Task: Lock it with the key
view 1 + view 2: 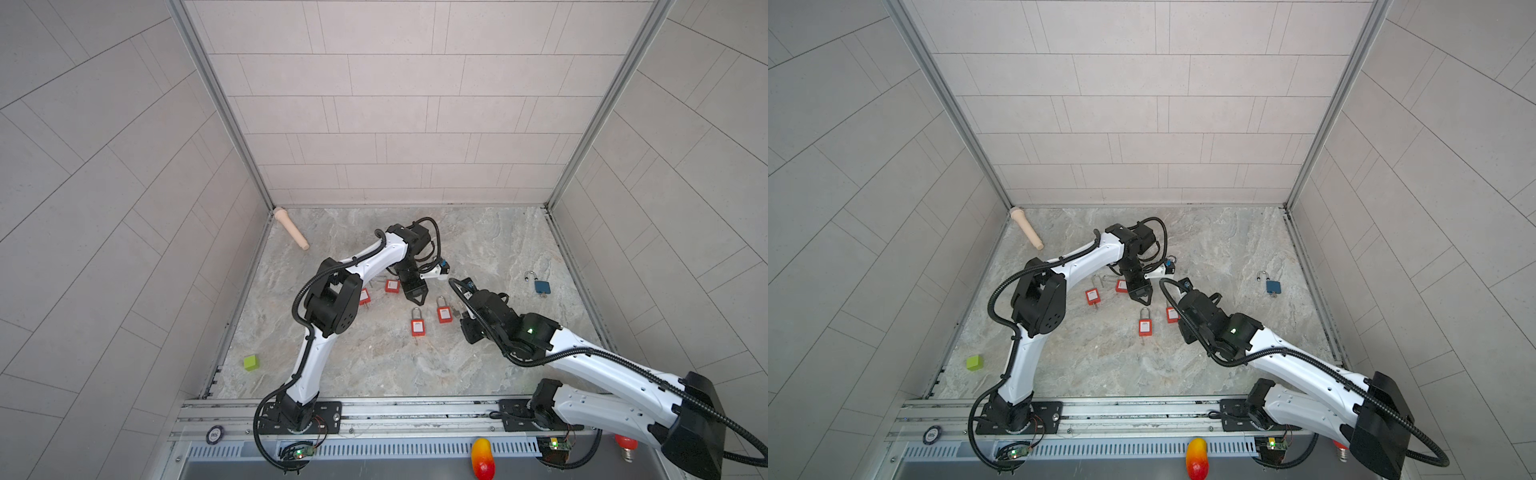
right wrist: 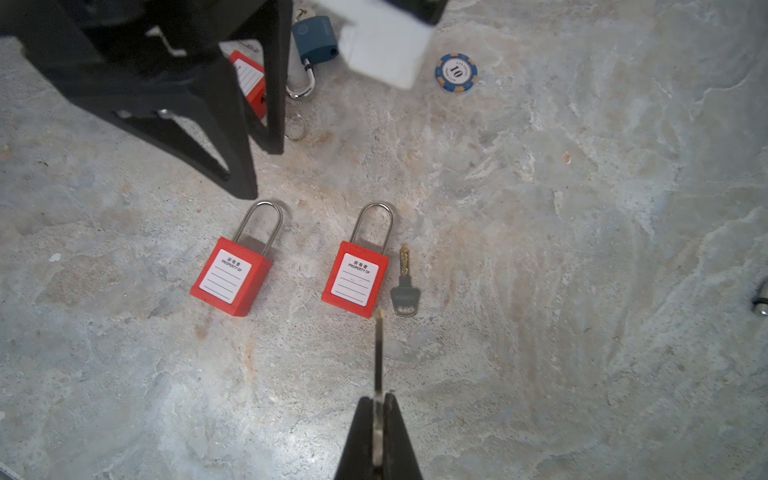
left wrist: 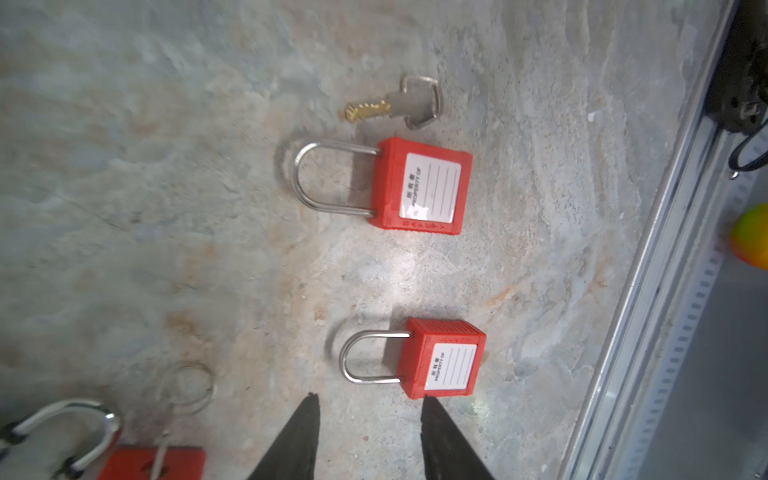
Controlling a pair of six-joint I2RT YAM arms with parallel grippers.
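Observation:
My right gripper moves across the nearer red padlock next and descends to release the key, as the bare gap between the red padlocks lies below, past it.
My right gripper (image 2: pixel 377 401) is shut on a key (image 2: pixel 378 353), held edge-on, its tip pointing at the bottom corner of a red padlock (image 2: pixel 355 278). A second, loose key (image 2: pixel 405 286) lies flat beside that padlock. Another red padlock (image 2: pixel 230 282) lies to its side, shackle closed. My left gripper (image 3: pixel 370 399) is open and holds nothing; one fingertip (image 3: pixel 428 405) stands just off this second padlock (image 3: pixel 442 359). In both top views the two grippers (image 1: pixel 415 297) (image 1: pixel 457 311) hover over the padlocks (image 1: pixel 418 326) (image 1: pixel 1145 326) at mid table.
Two more red padlocks (image 1: pixel 392 285) (image 1: pixel 365 296) lie by the left arm, one with a key ring (image 3: pixel 189 388). A blue padlock (image 1: pixel 541 286) sits at the right. Also here: a poker chip (image 2: pixel 456 72), a green cube (image 1: pixel 251 362), a beige peg (image 1: pixel 291 228), and a mango (image 1: pixel 483 457) on the front rail.

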